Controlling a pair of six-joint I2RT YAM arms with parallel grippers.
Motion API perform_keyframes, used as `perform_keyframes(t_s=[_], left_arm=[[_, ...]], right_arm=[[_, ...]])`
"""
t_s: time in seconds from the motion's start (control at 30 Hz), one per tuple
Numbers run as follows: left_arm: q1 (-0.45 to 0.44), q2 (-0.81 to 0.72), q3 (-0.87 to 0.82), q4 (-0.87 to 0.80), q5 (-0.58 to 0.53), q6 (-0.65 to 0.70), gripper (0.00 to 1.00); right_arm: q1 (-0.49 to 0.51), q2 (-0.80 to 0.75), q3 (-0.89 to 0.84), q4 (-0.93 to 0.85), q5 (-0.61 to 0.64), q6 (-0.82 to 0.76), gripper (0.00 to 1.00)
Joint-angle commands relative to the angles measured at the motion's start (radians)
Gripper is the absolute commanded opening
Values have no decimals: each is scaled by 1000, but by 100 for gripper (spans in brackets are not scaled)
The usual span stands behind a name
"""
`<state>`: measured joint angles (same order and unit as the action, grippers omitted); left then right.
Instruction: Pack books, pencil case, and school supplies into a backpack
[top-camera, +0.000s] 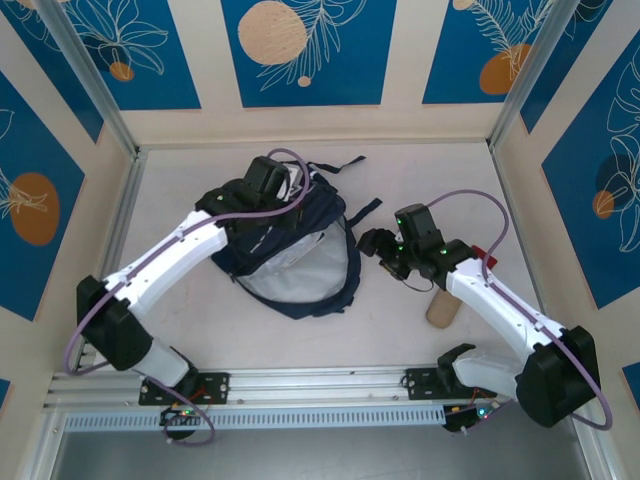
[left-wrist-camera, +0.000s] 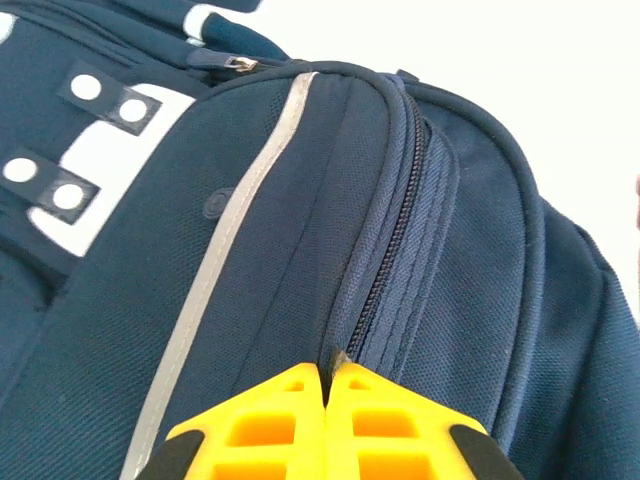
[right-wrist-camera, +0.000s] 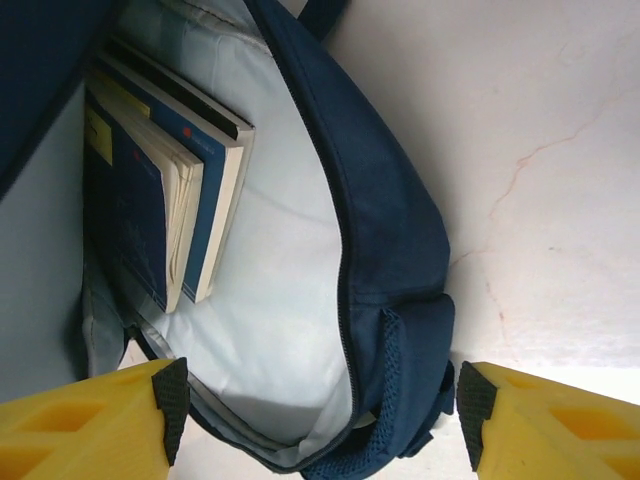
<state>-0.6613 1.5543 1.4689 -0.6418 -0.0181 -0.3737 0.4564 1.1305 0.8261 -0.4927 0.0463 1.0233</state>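
Observation:
I need to pull the held fold of the backpack across toward the trailing black straps with my left gripper and let go of it there, because the main compartment is still wide open and its lining shows.
The navy backpack (top-camera: 322, 218) lies in the middle of the table with its main compartment gaping and the pale grey lining showing. My left gripper (top-camera: 268, 200) is on its upper part, its yellow fingers (left-wrist-camera: 270, 420) shut on a fold of the backpack (left-wrist-camera: 450, 250) right beside the zipper. My right gripper (top-camera: 378, 252) hovers at the bag's right side, open with nothing between its fingertips (right-wrist-camera: 110, 420). Looking into the backpack (right-wrist-camera: 390, 220), three thin dark books (right-wrist-camera: 150, 200) stand side by side against the inner wall.
A tan roll-shaped object (top-camera: 442, 308) lies on the table beside my right forearm, and a small red thing (top-camera: 480, 252) pokes out behind that arm. Black straps (top-camera: 365, 212) trail from the bag's right side. Walls close in the table on three sides.

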Motion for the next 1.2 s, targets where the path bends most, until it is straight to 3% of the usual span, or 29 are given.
perform_keyframes(t_s=[0.0, 0.2, 0.33, 0.57, 0.67, 0.8, 0.97, 1.17], left_arm=[[15, 109, 118, 135, 92, -77, 0], [12, 337, 330, 183, 200, -181, 0], [12, 444, 413, 204, 205, -277, 1], [18, 430, 410, 129, 166, -321, 56], [32, 326, 291, 104, 118, -317, 69], [57, 150, 58, 104, 77, -331, 77], [68, -69, -255, 82, 22, -392, 79], [31, -223, -573, 221, 50, -534, 74]], right_arm=[[-14, -8, 19, -55, 17, -44, 73], [-27, -28, 25, -83, 27, -39, 73], [-28, -56, 11, -96, 41, -55, 73], [22, -80, 2, -115, 103, -160, 72], [75, -72, 2, -113, 141, -206, 71], [162, -32, 14, -102, 171, -229, 70], [258, 39, 35, -86, 220, -195, 71], [255, 119, 68, -73, 208, -157, 77]])
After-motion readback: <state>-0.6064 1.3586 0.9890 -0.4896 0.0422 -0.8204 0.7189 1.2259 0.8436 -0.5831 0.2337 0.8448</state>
